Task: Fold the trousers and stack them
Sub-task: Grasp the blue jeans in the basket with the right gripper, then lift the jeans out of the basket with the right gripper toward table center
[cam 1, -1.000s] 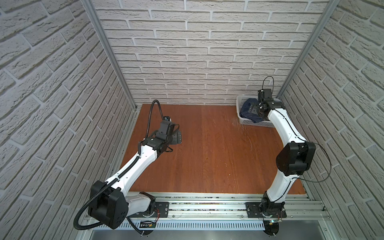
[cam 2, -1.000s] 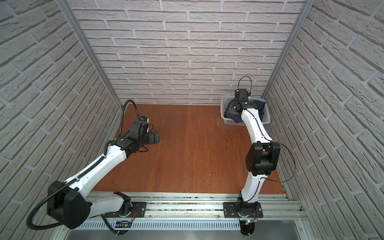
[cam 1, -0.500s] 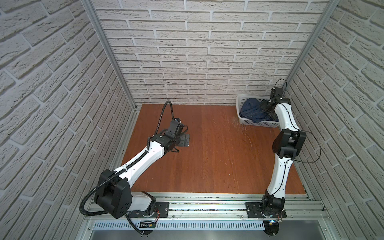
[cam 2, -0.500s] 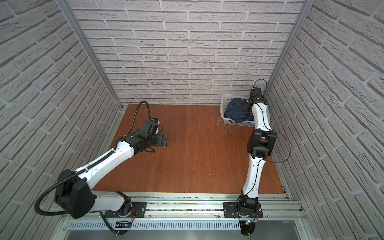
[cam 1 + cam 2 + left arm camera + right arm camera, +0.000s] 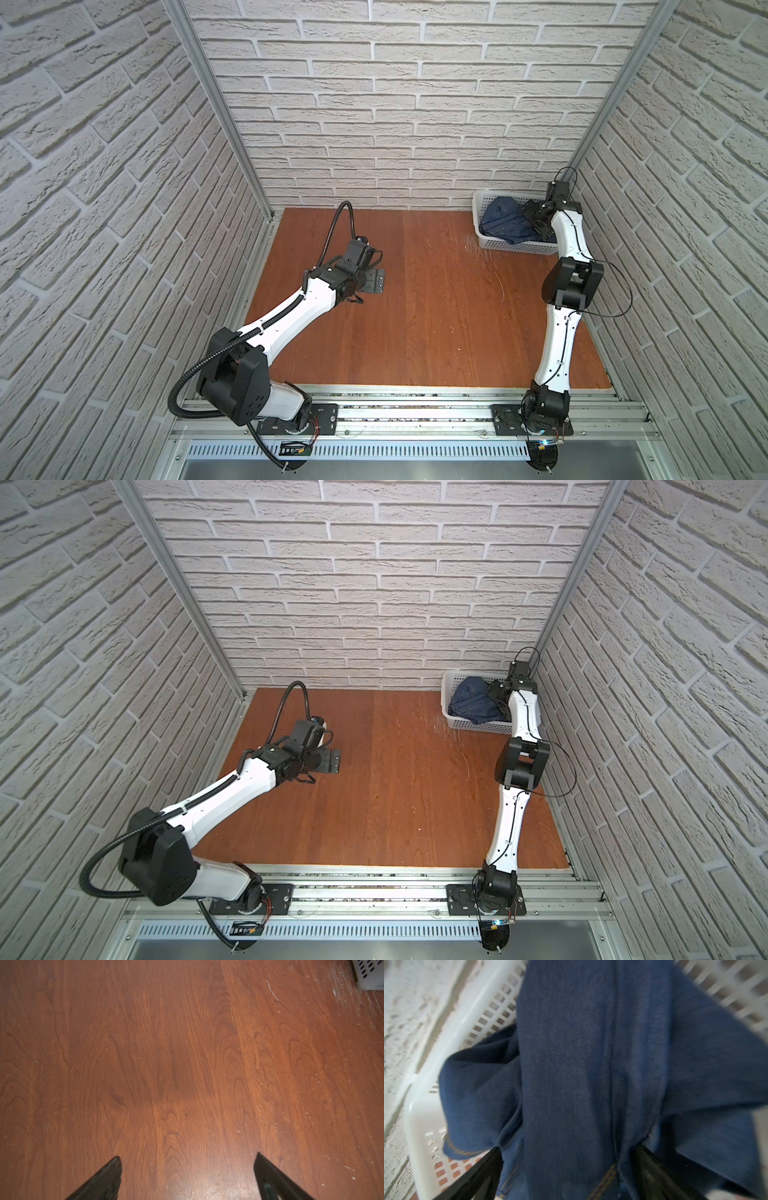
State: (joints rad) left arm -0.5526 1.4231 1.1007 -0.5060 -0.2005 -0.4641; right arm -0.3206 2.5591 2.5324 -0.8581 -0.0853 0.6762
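My right gripper goes deeper down into the basket next and closes on the trousers' fold point(image 5: 566, 1170) beside the tan stitching, since the trousers point(image 5: 581, 1064) already bunch between its open fingers.
The trousers point(image 5: 503, 220) point(image 5: 473, 700) are dark blue jeans, lying crumpled in the white basket point(image 5: 515, 248) point(image 5: 478, 726) at the back right corner. My right gripper point(image 5: 536, 216) point(image 5: 498, 694) reaches down into the basket from its right side. In the right wrist view its fingers point(image 5: 488, 1167) stand wide apart and open, with the trousers point(image 5: 581, 1064) bunched between them and tan stitching close by. My left gripper point(image 5: 376, 282) point(image 5: 332, 760) hovers open over the bare wooden table point(image 5: 415, 324), left of the middle. Nothing lies between its fingers point(image 5: 110, 1174).
Brick-pattern walls close in the table on three sides, and the basket point(image 5: 415, 1115) sits tight against the back wall. The right arm runs along the right wall. A corner of the basket point(image 5: 369, 974) shows in the left wrist view. A metal rail point(image 5: 415, 411) carries both arm bases.
The right arm has swung from above the basket to its right side by the wall, its gripper now down on the trousers. The left gripper has moved right, toward the table's middle.
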